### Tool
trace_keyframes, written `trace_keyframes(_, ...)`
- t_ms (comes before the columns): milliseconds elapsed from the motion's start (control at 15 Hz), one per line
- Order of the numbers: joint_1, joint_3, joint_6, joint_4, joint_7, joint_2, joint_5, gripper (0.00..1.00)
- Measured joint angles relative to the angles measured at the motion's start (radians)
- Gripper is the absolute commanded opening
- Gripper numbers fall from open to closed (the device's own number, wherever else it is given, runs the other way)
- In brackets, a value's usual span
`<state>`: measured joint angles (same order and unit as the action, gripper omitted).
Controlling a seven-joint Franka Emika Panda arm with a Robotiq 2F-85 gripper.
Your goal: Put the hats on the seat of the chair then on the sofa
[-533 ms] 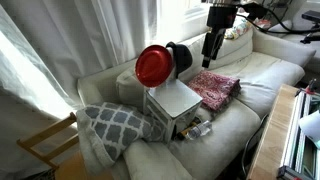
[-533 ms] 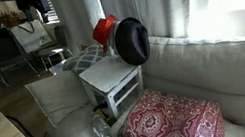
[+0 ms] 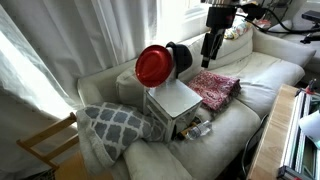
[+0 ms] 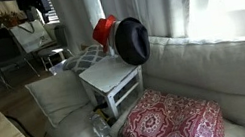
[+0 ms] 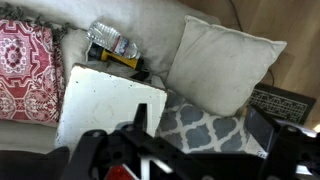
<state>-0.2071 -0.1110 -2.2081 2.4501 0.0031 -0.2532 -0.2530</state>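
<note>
The red hat's upper rim (image 3: 156, 47) stands up free above the chair, so my gripper will move outward toward the chair's back and onto it next.
The small grey-white chair (image 3: 175, 98) stands on the cream sofa (image 3: 262, 72). The red hat (image 3: 152, 66) and the black hat (image 3: 181, 57) stand on edge at the top of the chair's back, side by side; both exterior views show them, the red hat (image 4: 104, 28) and the black hat (image 4: 131, 43). The chair seat (image 5: 108, 100) is bare. My gripper (image 3: 209, 48) hangs in the air to the side of the black hat, apart from it. In the wrist view its fingers (image 5: 200, 130) are spread wide with nothing between them. A sliver of red (image 5: 118, 173) shows at the bottom edge.
A pink-red patterned cloth (image 3: 215, 88) lies on the sofa beside the chair. A grey-and-white lattice pillow (image 3: 115, 125) lies on the other side, a plastic bottle (image 5: 112, 42) beside the chair. A bare-wood chair frame (image 3: 45, 145) and a wooden table (image 3: 288, 130) flank the sofa.
</note>
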Motion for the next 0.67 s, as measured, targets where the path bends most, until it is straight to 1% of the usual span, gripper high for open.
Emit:
trace_keyframes(133,0.019,-0.025,-0.01,-0.04,0.098,0.043,0.087,1.0)
trace_keyframes(400,0.048,-0.084,-0.049,-0.19,0.389,0.195,0.383,1.0)
trace_keyframes(533,0.047,-0.09,-0.048,-0.277,0.533,0.283,0.542,1.0)
trace_keyframes(667,0.039,-0.085,-0.047,-0.36,0.645,0.376,0.667,1.0)
